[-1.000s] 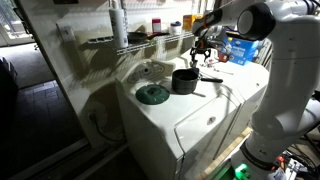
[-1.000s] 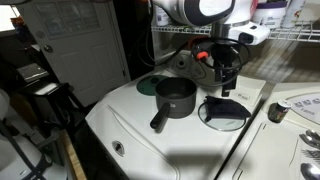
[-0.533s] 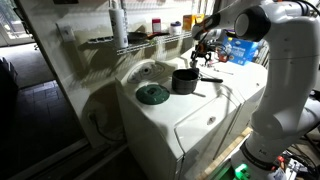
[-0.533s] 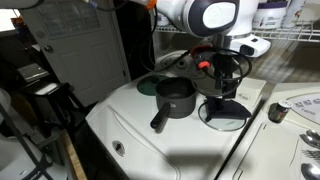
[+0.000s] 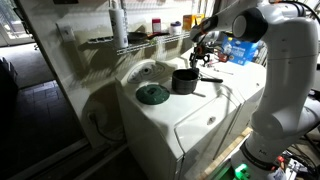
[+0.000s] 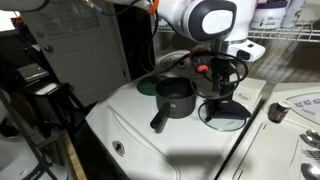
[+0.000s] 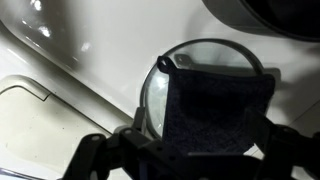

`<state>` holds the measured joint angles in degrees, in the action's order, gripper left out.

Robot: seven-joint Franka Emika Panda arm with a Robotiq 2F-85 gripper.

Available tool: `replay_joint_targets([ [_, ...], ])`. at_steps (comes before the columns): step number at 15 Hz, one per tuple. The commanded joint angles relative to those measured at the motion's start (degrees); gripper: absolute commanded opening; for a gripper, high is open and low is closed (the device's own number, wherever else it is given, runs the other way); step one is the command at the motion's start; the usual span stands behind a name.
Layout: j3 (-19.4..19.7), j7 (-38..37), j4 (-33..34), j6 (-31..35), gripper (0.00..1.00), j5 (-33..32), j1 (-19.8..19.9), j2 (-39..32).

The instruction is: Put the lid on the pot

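The gripper shifts away from the pot next and lowers its open fingers onto the dark pad, since that pad covers the middle of the glassy disc.
The pot, small and dark with a straight side handle, stands on the white appliance top; it also shows in an exterior view and at the upper edge of the wrist view. The lid, a flat dark green disc, lies on the appliance top beside the pot and shows behind it in an exterior view. My gripper hangs open and empty on the pot's other side, away from the lid. In the wrist view my gripper is above a dark square pad.
The pad lies on a round glassy disc resting on the appliance top. A wire shelf with bottles runs behind. A white dial panel sits at one edge. The robot's white arm stands by the appliance.
The gripper has moved straight down toward the pad. The pot and the lid have not moved.
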<state>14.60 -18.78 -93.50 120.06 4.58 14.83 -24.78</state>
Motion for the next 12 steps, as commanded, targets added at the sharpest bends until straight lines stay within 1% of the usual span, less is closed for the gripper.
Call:
replay_joint_targets([
  [1, -0.5, -0.3, 3.7, -0.7, 1.0, -0.3, -0.4, -3.8],
  [7, -1.3, -0.1, 9.3, -0.4, 1.0, -0.3, -0.8, -8.9],
  [12, -1.0, -0.9, 13.9, -1.1, 1.0, -1.1, -1.0, -12.8],
])
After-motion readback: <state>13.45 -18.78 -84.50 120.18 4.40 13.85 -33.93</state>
